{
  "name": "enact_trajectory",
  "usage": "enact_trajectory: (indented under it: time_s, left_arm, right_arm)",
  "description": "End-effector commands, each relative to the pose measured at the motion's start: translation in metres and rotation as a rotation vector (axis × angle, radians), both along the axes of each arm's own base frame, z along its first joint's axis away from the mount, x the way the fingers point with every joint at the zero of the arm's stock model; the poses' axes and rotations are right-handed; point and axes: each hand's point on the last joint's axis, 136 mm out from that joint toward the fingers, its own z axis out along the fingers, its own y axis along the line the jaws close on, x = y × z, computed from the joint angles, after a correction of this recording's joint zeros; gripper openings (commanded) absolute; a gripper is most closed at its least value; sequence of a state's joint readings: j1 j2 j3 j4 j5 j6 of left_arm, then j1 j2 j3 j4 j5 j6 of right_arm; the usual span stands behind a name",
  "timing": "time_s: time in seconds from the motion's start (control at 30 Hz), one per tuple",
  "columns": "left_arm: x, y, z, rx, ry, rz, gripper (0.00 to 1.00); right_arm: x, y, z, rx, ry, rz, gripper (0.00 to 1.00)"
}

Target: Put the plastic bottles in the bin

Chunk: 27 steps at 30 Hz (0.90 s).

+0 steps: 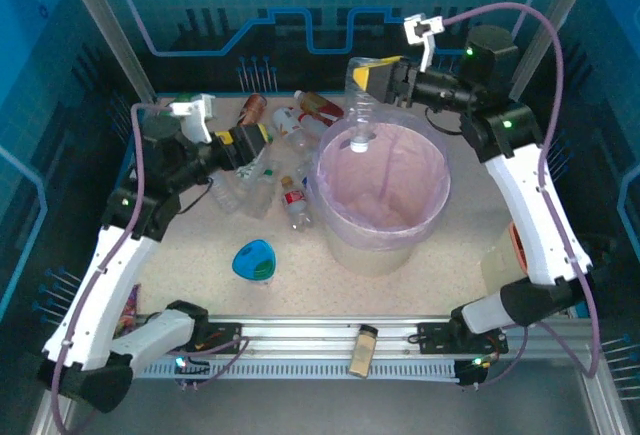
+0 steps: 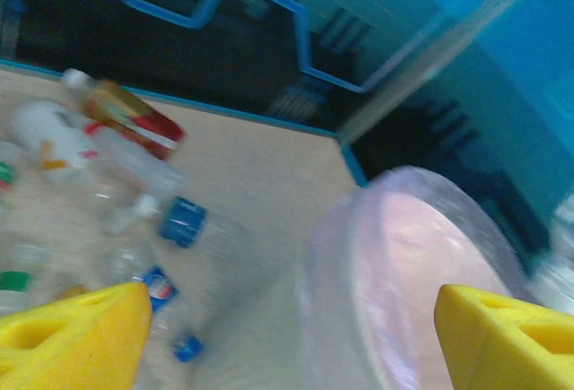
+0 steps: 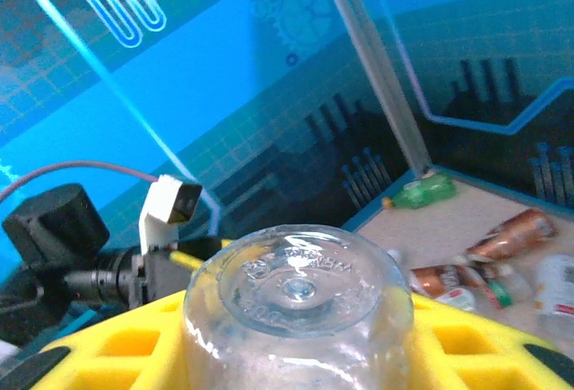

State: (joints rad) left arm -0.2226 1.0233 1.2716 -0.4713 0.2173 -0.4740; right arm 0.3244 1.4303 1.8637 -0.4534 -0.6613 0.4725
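My right gripper will draw back past the bin's rim, since the bin's opening lies below and back, then tilt and lower inside to release the bottle.
The pinkish translucent bin [image 1: 432,217] stands at the table's middle. My right gripper [image 1: 378,79] is shut on a clear bottle [image 1: 362,113] that hangs neck-down over the bin's far left rim. In the right wrist view the bottle's round base [image 3: 300,287] sits between the yellow fingers [image 3: 466,345]. My left gripper [image 1: 256,137] hovers open over a pile of bottles [image 1: 292,201] left of the bin. Its yellow fingertips [image 2: 72,332] stand wide apart with nothing between them; the bin [image 2: 421,273] and blurred bottles [image 2: 134,121] lie ahead.
A blue teardrop dish [image 1: 254,259] lies near the front, left of the bin. A small jar [image 1: 364,350] lies on the front rail. More bottles lie at the back [image 1: 320,105], among them a green one [image 3: 426,193] by the back wall.
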Motion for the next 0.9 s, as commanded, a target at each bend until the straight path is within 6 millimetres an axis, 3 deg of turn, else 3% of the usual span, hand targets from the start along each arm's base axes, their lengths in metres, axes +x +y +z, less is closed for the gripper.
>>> enact_trajectory:
  time_s: [0.0,0.13,0.27,0.6,0.87]
  left_arm:
    - [0.015,0.033,-0.025,0.18,0.094,0.098,0.83]
    - [0.041,0.063,-0.038,0.299,0.139,0.176,0.84]
    - [0.067,0.087,-0.054,0.346,0.187,0.224,0.85]
    - [0.115,0.149,-0.104,0.379,0.328,0.303,0.86]
    - [0.154,0.201,-0.132,0.386,0.374,0.393,0.92]
  right_arm:
    - [0.001,-0.025,-0.045,-0.181,0.062,-0.134,0.4]
    - [-0.002,-0.052,-0.1,-0.378,0.147,-0.261,0.38]
    - [-0.007,-0.059,-0.149,-0.533,0.212,-0.305,0.38]
    - [-0.018,-0.035,-0.251,-0.727,0.35,-0.254,0.35]
    - [-0.023,-0.021,-0.298,-0.786,0.39,-0.222,0.39]
